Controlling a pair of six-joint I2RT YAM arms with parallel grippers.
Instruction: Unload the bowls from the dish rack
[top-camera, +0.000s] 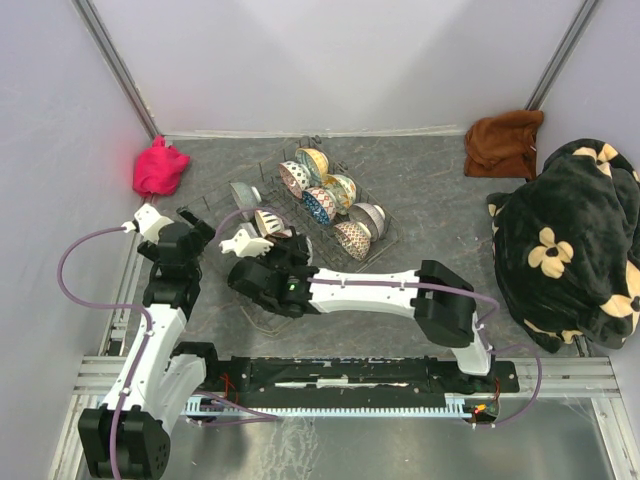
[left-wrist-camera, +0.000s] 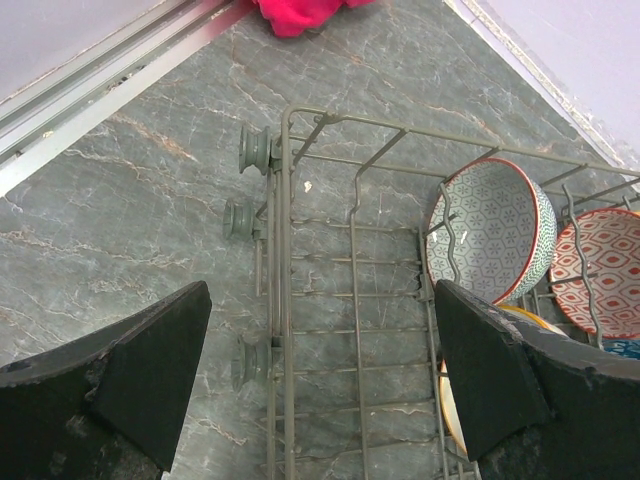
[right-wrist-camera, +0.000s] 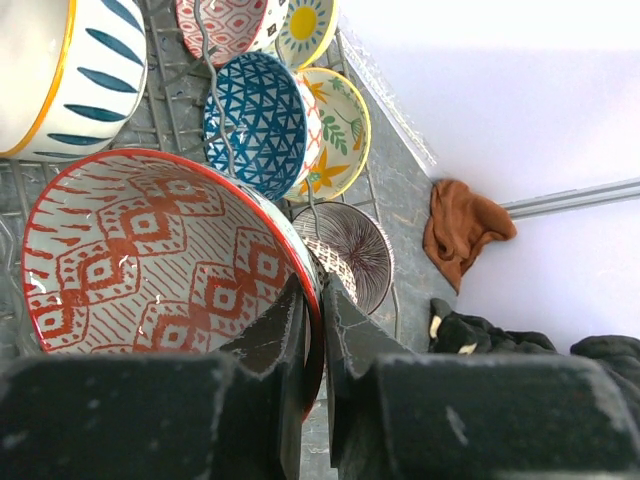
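Bare tabletop beside the rack (top-camera: 392, 232) lies outward of my right gripper, to its right in the top view, so next I carry the bowl there, down to release it.
The dark wire dish rack (top-camera: 392, 232) stands mid-table with several patterned bowls upright in it. My right gripper (right-wrist-camera: 316, 300) is shut on the rim of a red-and-white diamond-patterned bowl (right-wrist-camera: 150, 255) at the rack's near left part. Behind it stand a blue-stroked white bowl (right-wrist-camera: 75, 70), a blue triangle bowl (right-wrist-camera: 255, 120), a yellow floral bowl (right-wrist-camera: 340, 135) and a dark striped bowl (right-wrist-camera: 355, 250). My left gripper (left-wrist-camera: 320, 370) is open and empty above the rack's left edge (left-wrist-camera: 285, 250). A green hexagon-patterned bowl (left-wrist-camera: 490, 230) and a red bowl (left-wrist-camera: 605, 270) stand to its right.
A pink cloth (top-camera: 160, 168) lies at the back left, a brown cloth (top-camera: 505, 143) at the back right. A black flowered blanket (top-camera: 570, 240) fills the right side. Grey walls enclose the table; aluminium rails (top-camera: 350, 375) run along the near edge.
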